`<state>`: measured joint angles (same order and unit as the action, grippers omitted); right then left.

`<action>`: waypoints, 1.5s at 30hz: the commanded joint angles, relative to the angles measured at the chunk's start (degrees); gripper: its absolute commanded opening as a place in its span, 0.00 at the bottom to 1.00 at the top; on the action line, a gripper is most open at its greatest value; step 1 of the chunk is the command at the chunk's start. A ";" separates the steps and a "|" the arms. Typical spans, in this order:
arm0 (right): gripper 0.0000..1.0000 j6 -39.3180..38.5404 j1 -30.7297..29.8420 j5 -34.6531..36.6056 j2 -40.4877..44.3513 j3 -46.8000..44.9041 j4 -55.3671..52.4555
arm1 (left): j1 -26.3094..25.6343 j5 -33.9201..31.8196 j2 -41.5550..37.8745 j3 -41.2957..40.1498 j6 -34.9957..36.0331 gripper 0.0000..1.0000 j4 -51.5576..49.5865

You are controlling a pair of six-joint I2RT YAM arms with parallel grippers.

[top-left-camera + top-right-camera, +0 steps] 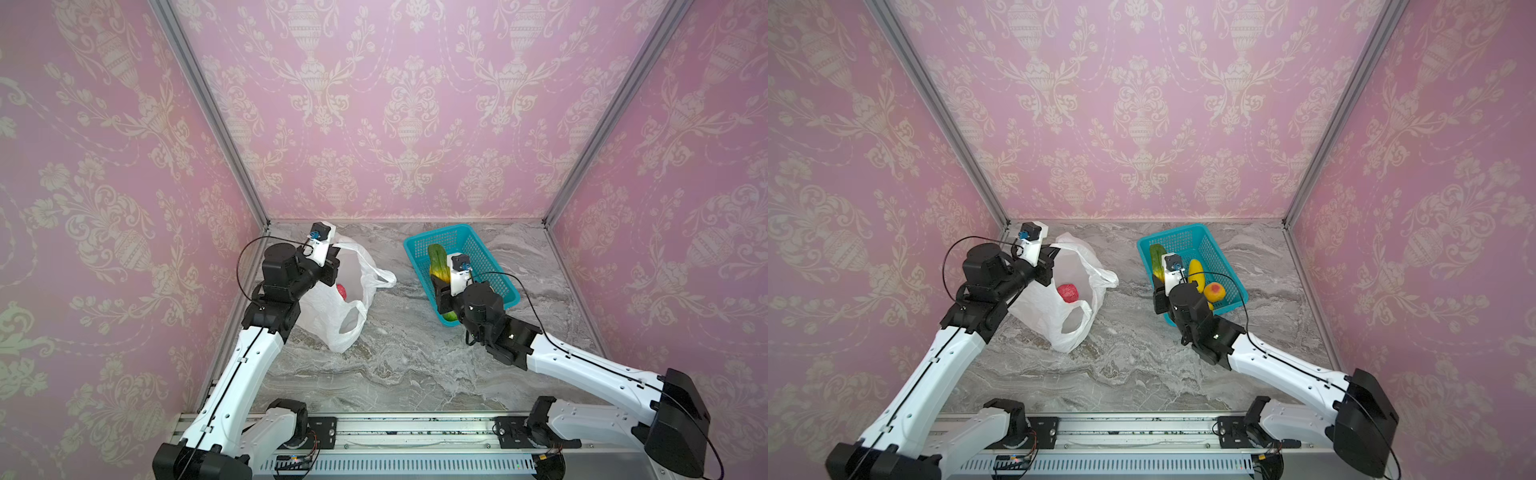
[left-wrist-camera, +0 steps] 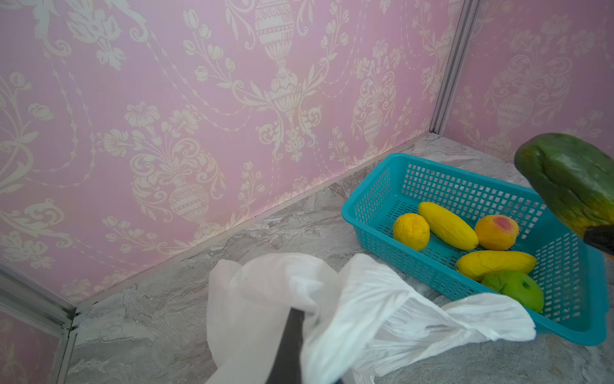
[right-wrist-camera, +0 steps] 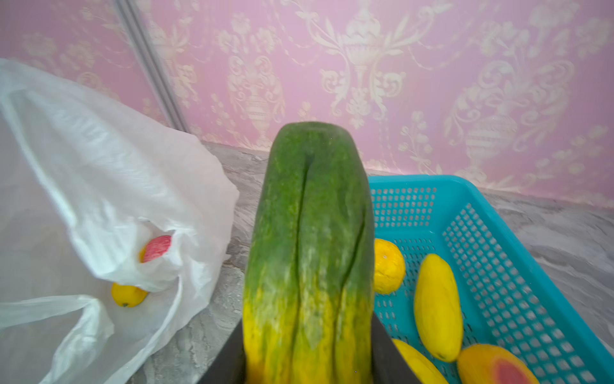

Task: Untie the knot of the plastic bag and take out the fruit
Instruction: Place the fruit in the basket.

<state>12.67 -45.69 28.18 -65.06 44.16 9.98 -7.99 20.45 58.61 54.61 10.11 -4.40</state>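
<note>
The place toward the orange-pink fruit is below my gripper, so I should next move my right gripper across the basket toward it, then lower and release the long green-yellow one.
The white plastic bag [image 1: 332, 324] [image 1: 1054, 320] lies at the back left with its mouth held up and open. My left gripper [image 1: 332, 266] [image 2: 299, 332] is shut on its rim. No knot shows in any view. A pink-red fruit [image 1: 1068, 293] [image 3: 157, 247] and a yellow fruit [image 3: 128, 296] lie inside the bag. My right gripper [image 1: 442, 291] [image 3: 309, 359] is shut on a long green-yellow fruit [image 1: 438, 259] [image 3: 309, 232], upright above the left wall of the teal basket [image 1: 440, 232] [image 3: 415, 181].
Several fruits lie in the basket [image 2: 465, 173]: a round yellow one [image 2: 411, 231], a long yellow one [image 2: 447, 226], an orange-pink one [image 2: 496, 232], a yellow mango shape [image 2: 495, 264] and a green one [image 2: 518, 292]. Pink walls close in the back and sides.
</note>
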 commanded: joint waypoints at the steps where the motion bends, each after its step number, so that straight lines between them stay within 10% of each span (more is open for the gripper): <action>1: 0.10 6.05 5.41 -3.52 3.11 -1.87 -5.81 | 0.44 0.03 0.21 1.38 -0.01 0.00 -0.84; 11: 0.11 9.95 21.18 -11.10 -3.81 -0.94 -13.41 | 0.46 0.16 0.41 1.38 -0.16 0.00 -0.78; 21: 0.20 10.01 24.57 -13.77 -14.49 2.95 -14.87 | 0.44 0.19 0.63 1.38 -0.16 0.00 -0.82; 29: 0.60 9.57 25.30 -12.18 -19.13 4.97 -16.31 | 0.44 0.29 0.64 1.43 -0.01 0.00 -0.83; 36: 0.82 8.42 25.30 -13.64 -14.81 2.09 -14.42 | 0.43 0.85 0.53 1.46 -0.14 0.00 -0.87; 45: 0.74 7.01 23.53 -18.64 4.90 -5.70 -10.32 | 0.43 5.24 0.04 0.96 -0.11 0.00 0.38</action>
<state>20.80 -20.99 12.36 -66.37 40.73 -3.33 -7.99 22.00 59.02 54.61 10.11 -4.34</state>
